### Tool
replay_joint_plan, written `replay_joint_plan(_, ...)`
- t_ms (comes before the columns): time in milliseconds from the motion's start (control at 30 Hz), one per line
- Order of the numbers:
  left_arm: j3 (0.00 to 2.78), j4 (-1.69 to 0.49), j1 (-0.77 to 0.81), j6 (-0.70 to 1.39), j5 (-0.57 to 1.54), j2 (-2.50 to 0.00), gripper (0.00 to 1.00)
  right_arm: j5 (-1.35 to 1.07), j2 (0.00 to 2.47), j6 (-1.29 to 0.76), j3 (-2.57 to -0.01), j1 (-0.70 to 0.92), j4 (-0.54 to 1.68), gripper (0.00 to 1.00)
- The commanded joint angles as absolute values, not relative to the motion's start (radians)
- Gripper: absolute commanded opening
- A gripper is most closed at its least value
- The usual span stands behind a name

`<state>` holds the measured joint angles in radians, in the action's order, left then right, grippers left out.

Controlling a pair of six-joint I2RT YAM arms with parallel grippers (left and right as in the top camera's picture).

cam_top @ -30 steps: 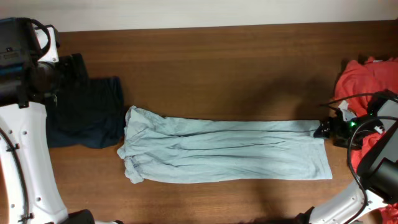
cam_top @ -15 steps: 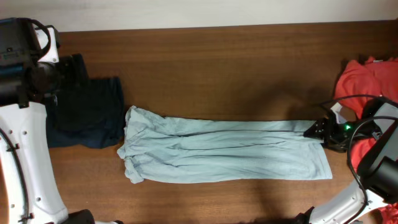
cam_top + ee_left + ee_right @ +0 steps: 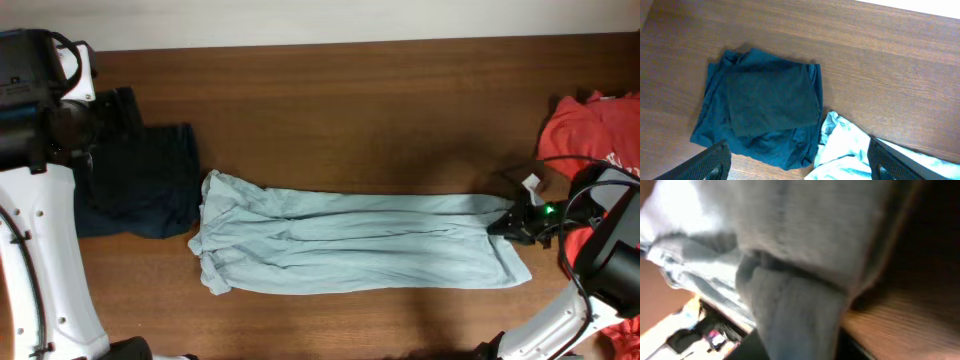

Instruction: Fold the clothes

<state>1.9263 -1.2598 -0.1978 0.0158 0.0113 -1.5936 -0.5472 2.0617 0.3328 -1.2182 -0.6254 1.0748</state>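
The trousers' legs lie full-length, so their pinched hem rises in my right gripper next. The hem then sweeps left in the overhead view and comes free over the trousers' waist (image 3: pixel 230 222).
Light blue trousers (image 3: pixel 360 240) lie flat across the middle of the table, waist to the left, leg hems to the right. My right gripper (image 3: pixel 512 222) is at the upper right hem corner and is shut on the fabric. The right wrist view is filled with the pinched, blurred blue cloth (image 3: pixel 790 255). My left gripper (image 3: pixel 802 165) hangs open above the table's left side. Its dark fingers (image 3: pixel 715 160) frame the trousers' waist (image 3: pixel 845 150) and the edge of a folded dark blue garment (image 3: pixel 765 100), touching neither.
The folded dark blue garment (image 3: pixel 140 180) lies at the left, just beside the trousers' waist. A heap of red clothes (image 3: pixel 585 130) sits at the right edge behind my right arm. Bare wood runs along the back.
My right gripper slid left onto the trousers' hem and shut on it; the hem corner has bunched slightly. The left arm has not moved.
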Motion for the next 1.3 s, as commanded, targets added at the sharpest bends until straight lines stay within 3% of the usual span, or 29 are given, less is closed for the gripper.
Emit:
replay_joint_plan(0,1.933,-1.256,-0.201,0.008,0.023,-1.587,0.87,-0.297,2.053,0.225,-1.292,-0.615,1.039,0.04)
replay_joint_plan(267,1.944,-1.225,-0.201,0.008,0.023,-1.536,0.87,-0.116,1.911,0.094,-1.587,-0.602,1.089,0.04)
replay_joint_plan(467,1.955,-1.224,-0.201,0.007,0.067,-1.482,0.87,0.015,1.899,0.058,-1.809,-0.505,1.273,0.04)
replay_joint_plan(867,1.955,-1.219,-0.201,0.007,0.075,-1.382,0.87,0.160,1.871,-0.150,-1.850,-0.002,1.510,0.04)
replay_joint_plan(933,1.955,-1.219,-0.201,0.007,0.075,-1.371,0.92,0.170,1.871,-0.176,-1.850,0.069,1.530,0.04)
replay_joint_plan(1267,1.955,-1.219,-0.201,0.007,0.076,-1.340,0.93,0.162,1.871,-0.288,-1.779,0.398,1.478,0.04)
